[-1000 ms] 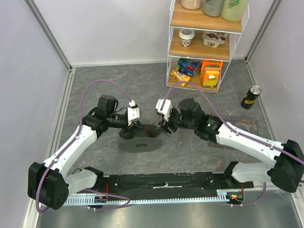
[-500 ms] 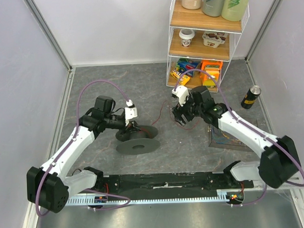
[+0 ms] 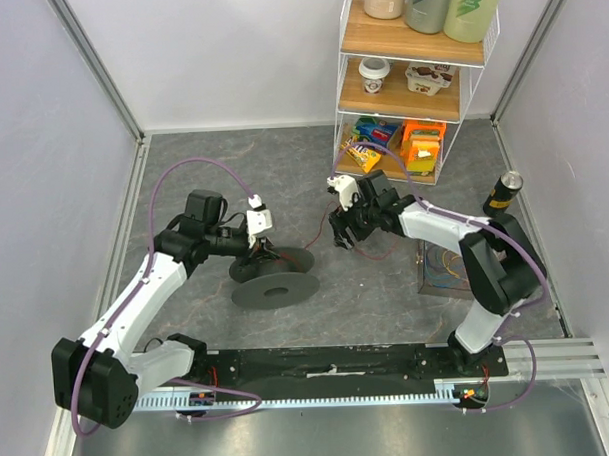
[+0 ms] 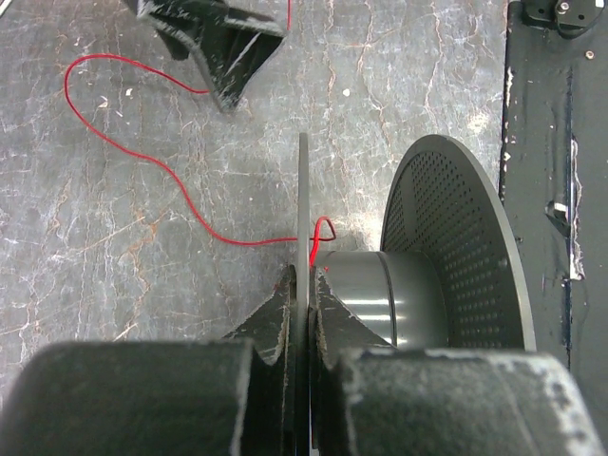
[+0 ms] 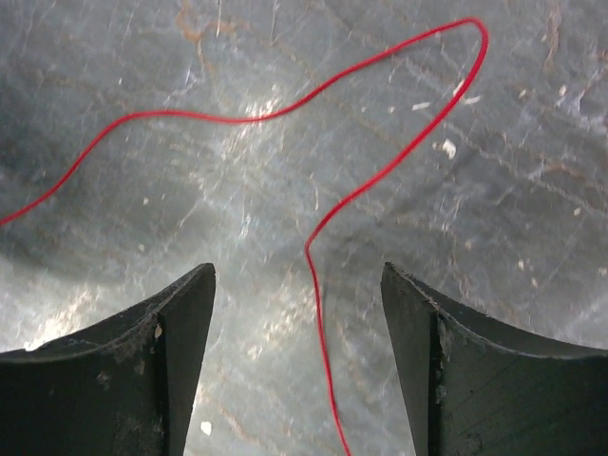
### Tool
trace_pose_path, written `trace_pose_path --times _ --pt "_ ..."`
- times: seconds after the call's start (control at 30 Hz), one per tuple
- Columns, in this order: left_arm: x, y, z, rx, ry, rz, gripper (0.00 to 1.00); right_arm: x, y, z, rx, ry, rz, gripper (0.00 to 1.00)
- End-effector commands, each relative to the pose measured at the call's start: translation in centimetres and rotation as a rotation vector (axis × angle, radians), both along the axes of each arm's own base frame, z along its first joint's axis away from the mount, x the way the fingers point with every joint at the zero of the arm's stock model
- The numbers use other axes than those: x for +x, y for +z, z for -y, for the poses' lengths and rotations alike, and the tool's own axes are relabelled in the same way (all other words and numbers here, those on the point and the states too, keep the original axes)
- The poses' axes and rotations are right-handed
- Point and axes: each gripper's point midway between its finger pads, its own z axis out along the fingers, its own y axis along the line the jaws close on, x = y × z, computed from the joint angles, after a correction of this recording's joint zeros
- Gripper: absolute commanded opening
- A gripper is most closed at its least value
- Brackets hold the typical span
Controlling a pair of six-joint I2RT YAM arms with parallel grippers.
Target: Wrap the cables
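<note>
The robot's right gripper should next move down until its fingers are around the part of the red cable that runs between them, and then close.
The dark grey spool [image 3: 276, 280] stands tilted on the table, and my left gripper [image 3: 263, 253] is shut on its thin upper flange [image 4: 304, 190]. The hub [image 4: 366, 290] and the perforated flange [image 4: 454, 256] lie to the right of my fingers. A thin red cable [image 4: 142, 161] runs from the hub across the floor to my right gripper [image 3: 345, 237]. That gripper [image 5: 299, 275] is open low over the floor, and the red cable [image 5: 316, 291] passes loosely between its fingers, untouched. More coloured cables [image 3: 448, 270] lie on a dark tray at the right.
A white wire shelf [image 3: 410, 84] with bottles, cups and snack boxes stands at the back right. A black can [image 3: 502, 193] stands by the right wall. A black rail [image 3: 329, 367] runs along the near edge.
My right gripper has drawn back from the spool to the right and now hangs over the loose red cable. My left gripper and the spool have shifted slightly left.
</note>
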Motion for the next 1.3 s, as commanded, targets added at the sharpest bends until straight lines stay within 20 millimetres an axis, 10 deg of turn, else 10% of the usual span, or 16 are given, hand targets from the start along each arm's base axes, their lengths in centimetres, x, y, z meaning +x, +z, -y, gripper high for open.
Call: trace_pose_path --times 0.0,0.2,0.43,0.7,1.0,1.27 --pt "0.6 2.9 0.3 -0.05 0.016 0.058 0.02 3.3 1.7 -3.0 0.103 -0.021 0.062 0.77" --pt "1.0 3.0 0.0 -0.054 0.058 0.041 0.02 4.0 -0.3 -3.6 0.09 -0.055 0.027 0.67" --pt "2.0 5.5 -0.9 -0.109 0.154 -0.001 0.02 2.6 0.6 -3.0 0.085 -0.008 -0.018 0.0" --pt "3.6 10.5 -3.0 -0.201 0.292 -0.012 0.02 -0.1 6.3 0.7 0.066 0.022 0.105 0.0" --pt "8.0 17.8 -5.0 -0.409 0.551 -0.174 0.02 -3.4 7.0 5.3 -0.033 0.067 0.13 0.0" --pt "13.4 21.3 -10.7 -0.592 0.912 -0.228 0.02 -6.3 8.8 8.0 -0.087 0.11 0.195 0.0"
